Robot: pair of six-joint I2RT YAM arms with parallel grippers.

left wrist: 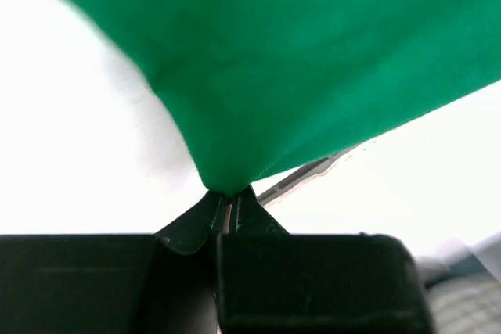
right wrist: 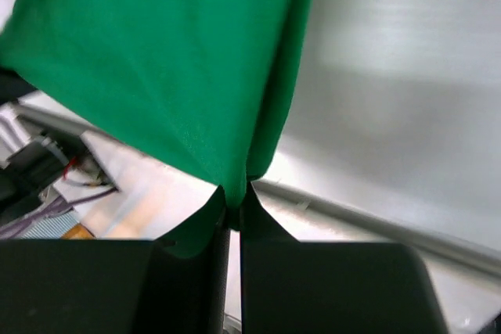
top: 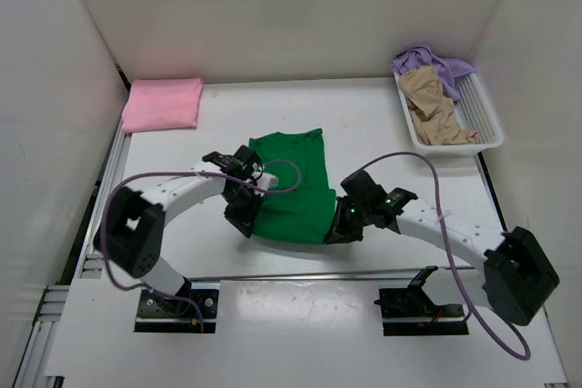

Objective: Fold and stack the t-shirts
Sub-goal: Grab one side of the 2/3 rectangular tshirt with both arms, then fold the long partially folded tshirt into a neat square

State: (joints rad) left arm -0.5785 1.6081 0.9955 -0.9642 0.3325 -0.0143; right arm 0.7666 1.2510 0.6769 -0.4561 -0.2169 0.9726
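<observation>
The t-shirt's narrow panel is still stretched out lengthwise, so my right gripper should next carry its pinched corner outward over the dark green t-shirt (top: 296, 184) to the t-shirt's collar end (top: 315, 139) and let go there.
The dark green t-shirt (top: 296, 184) lies mid-table, folded to a narrow panel with its collar pointing away. My left gripper (top: 244, 223) is shut on its near left corner, and the green cloth (left wrist: 297, 60) fans out from the pinched tips. At the near right corner my right gripper (top: 333, 235) is shut on the same shirt, whose fabric (right wrist: 156, 60) hangs doubled from the tips. A folded pink t-shirt (top: 164, 104) rests at the far left. The tan t-shirt (top: 435, 108) and the lavender t-shirt (top: 427, 63) sit crumpled in the basket.
The white mesh basket (top: 485, 115) stands at the far right by the right wall. White walls close in the table on the left, back and right. A metal rail (top: 300, 274) runs along the near edge in front of both arm bases.
</observation>
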